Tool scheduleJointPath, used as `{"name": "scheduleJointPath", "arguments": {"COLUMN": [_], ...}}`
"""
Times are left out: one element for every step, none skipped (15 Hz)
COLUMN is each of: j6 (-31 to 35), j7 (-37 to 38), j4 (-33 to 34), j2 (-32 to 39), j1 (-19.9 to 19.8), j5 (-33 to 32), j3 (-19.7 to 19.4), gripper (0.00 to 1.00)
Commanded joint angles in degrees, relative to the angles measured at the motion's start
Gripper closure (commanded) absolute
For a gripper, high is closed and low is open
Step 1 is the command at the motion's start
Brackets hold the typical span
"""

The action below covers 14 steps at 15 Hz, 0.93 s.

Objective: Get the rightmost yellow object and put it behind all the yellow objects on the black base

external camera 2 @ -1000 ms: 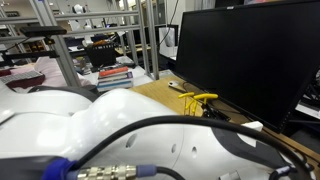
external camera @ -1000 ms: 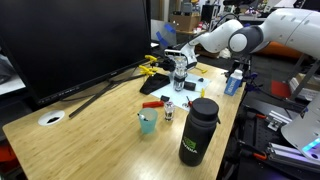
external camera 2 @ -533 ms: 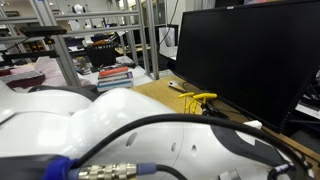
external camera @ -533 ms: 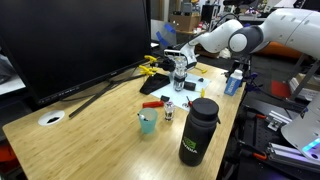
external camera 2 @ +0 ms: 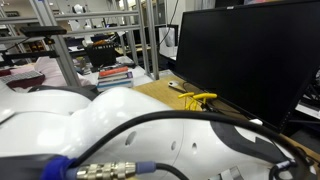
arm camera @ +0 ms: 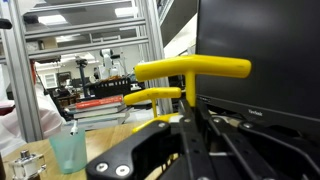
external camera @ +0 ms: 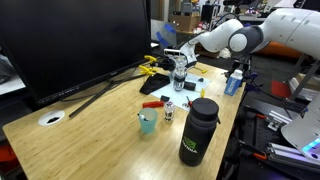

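The robot should next move its gripper down beside the yellow cluster (arm camera: 152,97) and let go of the T-shaped piece (arm camera: 192,68), because the piece is already in line with the second yellow piece but is still higher.
In the wrist view my gripper (arm camera: 188,120) is shut on the stem of a thin bright-yellow T-shaped piece (arm camera: 192,68), which stands up out of the jaws. A second yellow piece (arm camera: 155,96) lies just behind it to the left. In an exterior view the gripper (external camera: 180,72) hovers low over the table, right of the yellow cluster (external camera: 150,66) on the monitor's black V-shaped base (external camera: 110,88). The cluster also shows in an exterior view (external camera 2: 200,99), in front of the monitor. The held piece also shows in the exterior views.
The big dark monitor (external camera: 75,40) fills the back. On the table lie a red flat piece (external camera: 153,103), a teal cup (external camera: 147,122), a tall dark bottle (external camera: 198,130), a white disc (external camera: 52,118) and a blue object (external camera: 233,83). The cup also shows in the wrist view (arm camera: 68,150).
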Motion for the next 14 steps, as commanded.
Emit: {"name": "scheduleJointPath", "arguments": {"j6": [0.76,0.60,0.46,0.37,0.31,0.24,0.19,0.14,0.17,0.17,0.13,0.22,0.25,0.31], "j7": [-0.34,-0.48,-0.62,-0.66,-0.82,-0.92,-1.02,-0.95,-0.83,-0.70,-0.72,-0.69,-0.68,-0.67], "j4": [0.86,1.04,1.21,1.35,1.47,1.67,1.89,2.11,2.31,2.41,2.46,2.39,2.38,2.39], "j2": [-0.28,-0.32,-0.31,-0.35,-0.43,-0.52,-0.55,-0.53,-0.43,-0.26,-0.16,-0.05,0.00,0.07], "j1": [-0.18,-0.19,-0.23,-0.25,-0.29,-0.36,-0.44,-0.54,-0.62,-0.69,-0.66,-0.65,-0.64,-0.64], "j5": [-2.20,-2.34,-2.47,-2.64,-2.80,-2.89,-2.89,-2.83,-2.74,-2.63,-2.71,-2.70,-2.76,-2.82], "j3": [0.27,0.39,0.51,0.58,0.65,0.74,0.86,1.00,1.12,1.27,1.26,1.29,1.28,1.26], "gripper": [0.98,0.98,0.98,0.98,0.98,0.98,0.98,0.98,0.98,0.98,0.98,0.98,0.98,0.98]}}
